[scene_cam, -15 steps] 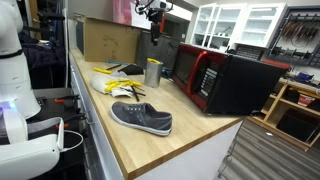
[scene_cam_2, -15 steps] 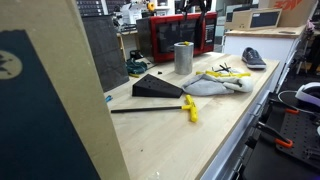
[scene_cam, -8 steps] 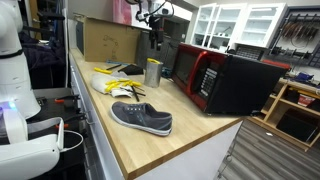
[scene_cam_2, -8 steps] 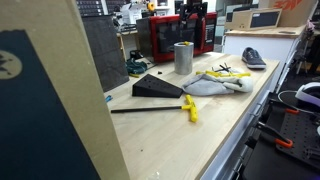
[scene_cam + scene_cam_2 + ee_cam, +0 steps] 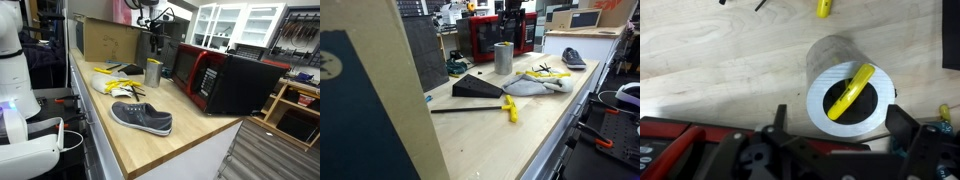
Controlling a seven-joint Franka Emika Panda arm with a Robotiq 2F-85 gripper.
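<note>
The robot's gripper should next turn and come down toward the grey metal cup, onto the yellow handle [image 5: 153, 60] [image 5: 852, 89] inside it, because that handle lies slanted between the gripper's open fingers.
A grey metal cup [image 5: 153, 72] stands upright on the wooden worktop in front of the microwave, also seen in an exterior view as the cup [image 5: 504, 57]. In the wrist view the cup's rim [image 5: 821, 103] lies straight below, with a yellow-handled tool [image 5: 851, 91] leaning inside it. My gripper [image 5: 154, 42] hangs directly above the cup, apart from it, also seen from the side as the gripper [image 5: 510, 24]. Its jaws stand wide open with nothing held; the gripper [image 5: 840, 126] straddles the cup's near edge in the wrist view.
A red-and-black microwave [image 5: 226, 80] stands just behind the cup. A grey shoe [image 5: 141, 118] lies near the worktop's end. A grey cloth with yellow tools [image 5: 535, 82], a black wedge [image 5: 478, 87] and a yellow-handled tool [image 5: 509, 108] lie nearby. A cardboard box [image 5: 108, 40] stands at the back.
My gripper has come down a little toward the cup, still open. Nothing on the worktop has moved.
</note>
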